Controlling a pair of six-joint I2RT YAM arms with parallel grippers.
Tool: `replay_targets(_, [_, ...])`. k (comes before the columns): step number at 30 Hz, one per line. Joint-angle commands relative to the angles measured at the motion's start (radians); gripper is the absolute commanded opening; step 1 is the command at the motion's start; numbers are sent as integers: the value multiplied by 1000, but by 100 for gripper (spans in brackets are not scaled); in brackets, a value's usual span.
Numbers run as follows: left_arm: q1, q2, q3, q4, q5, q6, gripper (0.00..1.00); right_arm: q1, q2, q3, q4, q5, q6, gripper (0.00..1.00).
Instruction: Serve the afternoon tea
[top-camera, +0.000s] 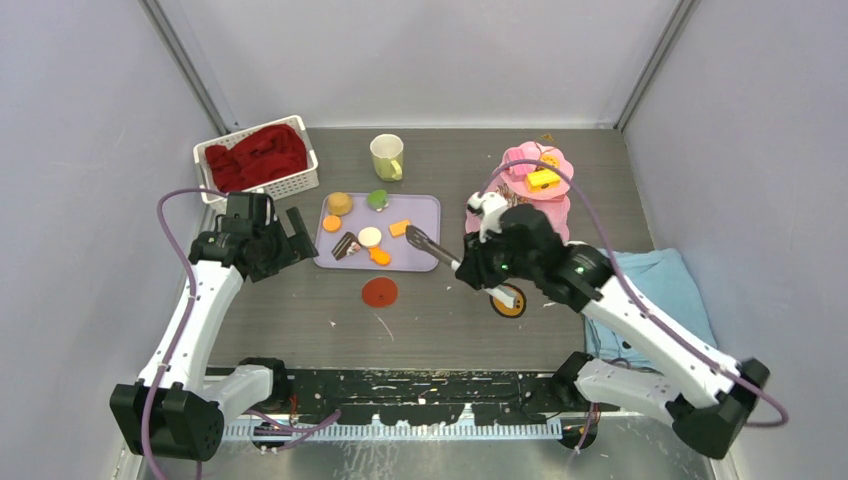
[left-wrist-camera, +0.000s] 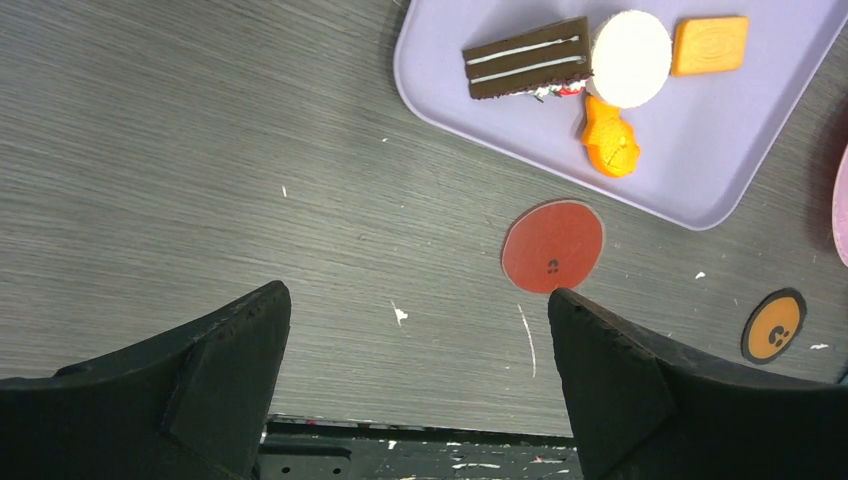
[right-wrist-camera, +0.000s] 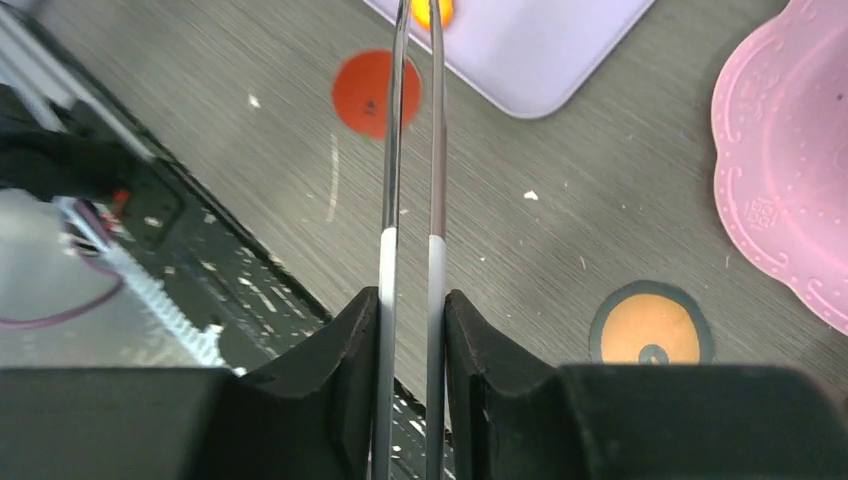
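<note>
The ends of the tongs are shut, so my right gripper needs to lower to the left in the top view, bring the tongs over the orange biscuit (top-camera: 400, 227) and open a little to let the ends spread.
A lavender tray (top-camera: 424, 206) holds toy pastries: a chocolate cake slice (top-camera: 346, 245), a white round (top-camera: 370, 236), an orange biscuit (top-camera: 400, 227), an orange fish (top-camera: 380, 256) and others. The pink stand (top-camera: 527, 166) at the back right carries a yellow sweet (top-camera: 543, 179). The pale yellow-green mug (top-camera: 387, 156) stands behind the tray. The pink mug is out of view. My right gripper (top-camera: 470, 268) is shut on metal tongs (right-wrist-camera: 412, 150), whose tips reach over the tray's right side. My left gripper (left-wrist-camera: 420, 310) is open and empty, left of the tray.
A red disc (top-camera: 379, 292) and an orange disc (top-camera: 509, 301) lie on the table in front of the tray. A white basket with red cloth (top-camera: 258, 158) stands at the back left. A folded light-blue towel (top-camera: 660, 285) lies at the right.
</note>
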Motion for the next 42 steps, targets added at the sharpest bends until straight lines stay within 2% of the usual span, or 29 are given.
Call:
replay_targets(1, [2,-16,40,-7,-29,-2,100,96,100,-14,124,281,44,34])
replay_targets(8, [3,-10,13,11,-12,-2,100,118,275,-57,298,295,85,34])
replay_targets(23, [2,12,7,33,5,10,100,121,580,72,531,293,111,29])
replay_targets(29, [4,4,5,32,6,16,100,122,633,83,591,292,144,28])
replay_targets(36, [2,5,-3,38,16,15,100,121,695,84,567,244,154,28])
replay_targets(42, [2,6,-7,40,22,16,100,121,604,-18,560,247,163,27])
